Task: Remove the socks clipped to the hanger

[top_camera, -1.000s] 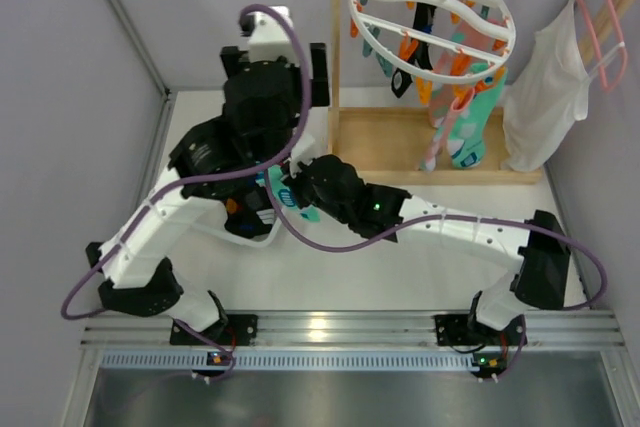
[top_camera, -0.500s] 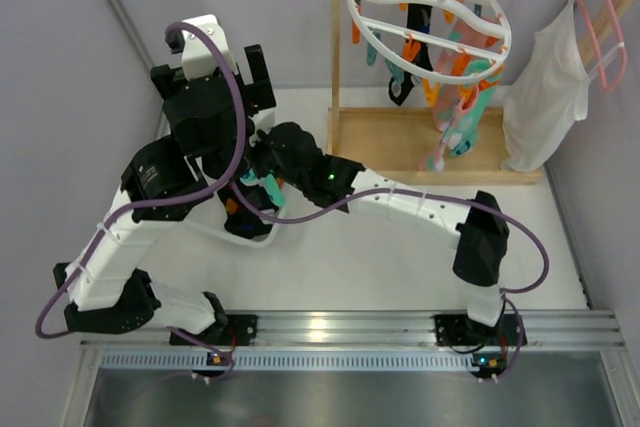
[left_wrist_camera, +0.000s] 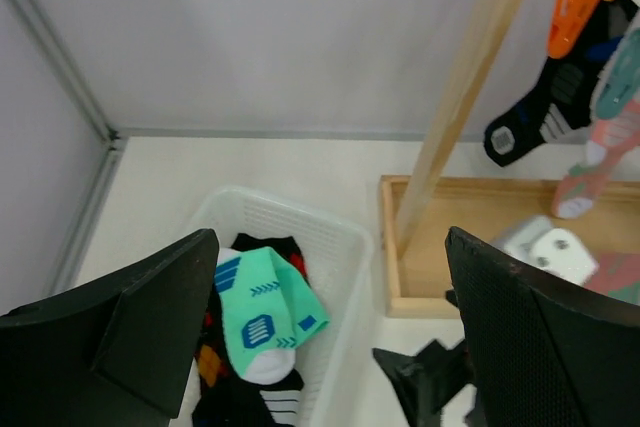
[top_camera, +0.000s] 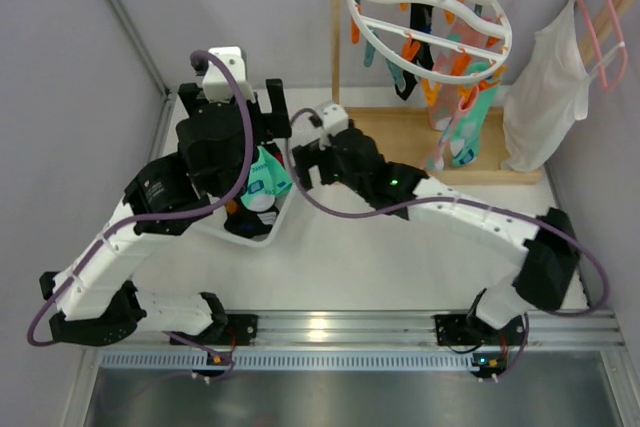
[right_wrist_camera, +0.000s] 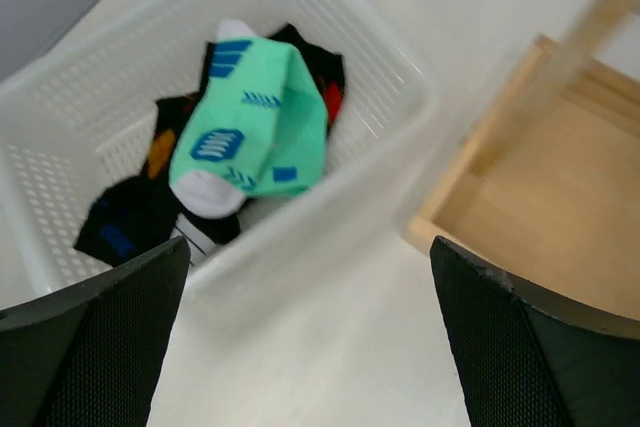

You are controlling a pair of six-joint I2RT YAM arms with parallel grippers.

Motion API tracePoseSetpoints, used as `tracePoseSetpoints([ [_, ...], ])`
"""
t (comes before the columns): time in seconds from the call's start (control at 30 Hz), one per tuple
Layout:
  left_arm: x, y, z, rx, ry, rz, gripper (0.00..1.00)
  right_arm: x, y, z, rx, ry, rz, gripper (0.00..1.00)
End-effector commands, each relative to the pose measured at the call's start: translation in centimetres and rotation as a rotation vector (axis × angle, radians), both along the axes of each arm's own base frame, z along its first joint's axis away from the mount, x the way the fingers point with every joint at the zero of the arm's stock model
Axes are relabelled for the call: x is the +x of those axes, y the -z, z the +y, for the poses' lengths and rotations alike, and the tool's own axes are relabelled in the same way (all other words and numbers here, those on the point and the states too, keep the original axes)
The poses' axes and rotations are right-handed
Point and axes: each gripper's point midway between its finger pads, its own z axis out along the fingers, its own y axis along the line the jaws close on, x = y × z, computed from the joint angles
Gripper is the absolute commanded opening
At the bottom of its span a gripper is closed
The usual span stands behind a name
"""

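The robot will next bring its left gripper down and past the wooden post, onto the lower end of the pink and teal sock.
The round white hanger [top_camera: 430, 17] hangs from the wooden rail at the back right. Socks stay clipped under it: a black one [top_camera: 404, 83] [left_wrist_camera: 535, 119] and pink and teal ones [top_camera: 462, 125] [left_wrist_camera: 598, 159]. A teal sock with blue marks [top_camera: 266, 177] [left_wrist_camera: 262, 309] [right_wrist_camera: 256, 133] lies loose in the white basket [top_camera: 280, 219] [left_wrist_camera: 345, 247] [right_wrist_camera: 380, 57], on dark socks. My left gripper [top_camera: 236, 105] [left_wrist_camera: 330, 347] hovers open over the basket. Just right of the basket, near the wooden post, my right gripper [top_camera: 312, 152] [right_wrist_camera: 310, 347] is open and empty.
A wooden stand, its post [top_camera: 334, 47] [left_wrist_camera: 470, 87] rising from a base tray [top_camera: 400, 142] [right_wrist_camera: 545, 197], carries the rail. A white garment [top_camera: 545, 97] and a pink wire hanger [top_camera: 595, 27] hang at far right. Grey walls close the left and back sides.
My right gripper opened and let the teal sock drop into the basket, then drew back to the right. The left arm swung back over the basket.
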Motion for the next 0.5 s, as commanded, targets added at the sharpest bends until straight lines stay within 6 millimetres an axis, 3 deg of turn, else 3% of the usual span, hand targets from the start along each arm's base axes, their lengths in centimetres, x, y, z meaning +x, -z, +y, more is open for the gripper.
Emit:
tracePoseSetpoints([
  [0.0, -0.2, 2.1, -3.4, -0.087, 0.151, 0.046, 0.99, -1.9, -6.4, -8.0, 0.203, 0.102, -0.012, 0.99],
  [0.03, -0.2, 2.7, -4.1, -0.095, 0.172, 0.06, 0.99, -2.8, -3.6, -9.8, 0.141, 0.12, 0.034, 0.99],
  [0.07, -0.3, 3.2, -4.6, -0.13, 0.185, 0.075, 0.99, -3.0, -3.3, -11.7, 0.133, 0.155, 0.041, 0.99],
  [0.1, -0.3, 3.7, -5.2, -0.143, 0.203, 0.089, 0.99, -4.1, -4.4, -13.9, 0.163, 0.183, 0.028, 1.0],
  [0.13, -0.5, 4.8, -6.1, -0.147, 0.238, 0.116, 0.98, -4.8, -2.0, -15.8, 0.106, 0.23, 0.064, 0.99],
  [0.17, -0.5, 5.3, -6.8, -0.182, 0.252, 0.134, 0.99, -5.1, -1.6, -17.4, 0.095, 0.263, 0.073, 1.0],
  [0.2, -0.6, 5.8, -7.3, -0.191, 0.27, 0.149, 0.98, -6.0, -2.4, -18.9, 0.136, 0.279, 0.063, 0.99],
  [0.27, -0.9, 7.9, -9.6, -0.207, 0.339, 0.213, 0.99, -7.1, -0.9, -21.2, 0.108, 0.324, 0.102, 0.99],
  [0.4, -0.9, 11.2, -15.2, -0.196, 0.511, 0.294, 0.98, -9.7, -3.3, -24.3, 0.161, 0.353, 0.094, 0.99],
  [0.43, -0.9, 11.4, -16.4, -0.203, 0.553, 0.29, 0.99, -9.9, -5.3, -25.3, 0.189, 0.379, 0.069, 0.99],
  [0.47, -1.1, 12.3, -18.7, -0.212, 0.643, 0.286, 0.98, -10.3, -6.2, -26.0, 0.196, 0.397, 0.061, 0.99],
])
